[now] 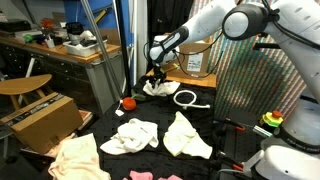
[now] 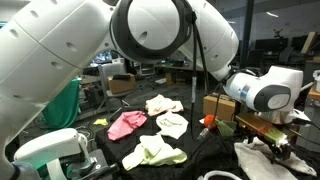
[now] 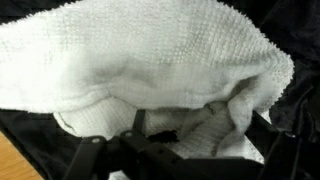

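I should stay low on the white terry towel [image 3: 150, 60] and close on the bunched fold.
A white terry towel [image 3: 150, 60] lies bunched on the black table cover and fills the wrist view. It also shows in both exterior views [image 1: 160, 89] [image 2: 262, 160]. My gripper [image 3: 200, 125] is right down on it, also seen in both exterior views [image 1: 155, 76] [image 2: 277, 148]. The two dark fingers stand wide apart with a fold of the towel between them. The jaws look open and not clamped on the cloth.
Several loose cloths lie on the black table: white [image 1: 131, 135], cream [image 1: 186, 135], peach [image 1: 75, 155], pink [image 2: 127, 124]. A small red object [image 1: 127, 101] and a white cord [image 1: 192, 98] lie near the towel. A cardboard box [image 1: 196, 62] stands behind.
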`<state>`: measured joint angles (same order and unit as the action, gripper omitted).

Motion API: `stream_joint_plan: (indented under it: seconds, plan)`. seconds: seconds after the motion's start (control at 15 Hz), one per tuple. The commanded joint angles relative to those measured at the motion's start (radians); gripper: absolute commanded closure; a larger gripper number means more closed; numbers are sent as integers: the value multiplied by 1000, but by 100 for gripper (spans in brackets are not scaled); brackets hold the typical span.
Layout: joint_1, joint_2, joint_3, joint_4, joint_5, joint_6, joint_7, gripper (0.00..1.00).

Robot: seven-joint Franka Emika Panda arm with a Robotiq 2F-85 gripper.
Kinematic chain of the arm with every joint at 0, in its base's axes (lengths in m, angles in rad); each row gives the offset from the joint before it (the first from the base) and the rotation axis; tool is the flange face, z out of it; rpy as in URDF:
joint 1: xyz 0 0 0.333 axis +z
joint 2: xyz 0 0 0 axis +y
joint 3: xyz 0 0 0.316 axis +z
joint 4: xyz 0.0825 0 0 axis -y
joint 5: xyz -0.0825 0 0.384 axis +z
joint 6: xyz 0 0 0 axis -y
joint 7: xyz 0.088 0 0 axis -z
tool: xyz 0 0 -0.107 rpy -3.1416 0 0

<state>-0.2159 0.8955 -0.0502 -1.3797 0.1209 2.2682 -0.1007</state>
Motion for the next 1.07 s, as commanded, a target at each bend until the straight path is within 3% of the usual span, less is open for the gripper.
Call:
stream_joint_plan:
  seconds: [0.0, 0.13, 0.2, 0.27, 0.8, 1.0]
  plan:
    - [9, 48, -16, 66, -18, -4, 41, 0]
    - [8, 59, -21, 78, -22, -14, 48, 0]
    - [8, 62, -23, 83, -23, -19, 50, 25]
    - [8, 61, -25, 85, -25, -33, 50, 26]
    - [10, -13, -25, 64, -54, -170, 23, 87]
    - [-6, -76, -12, 31, -68, -260, -33, 95]
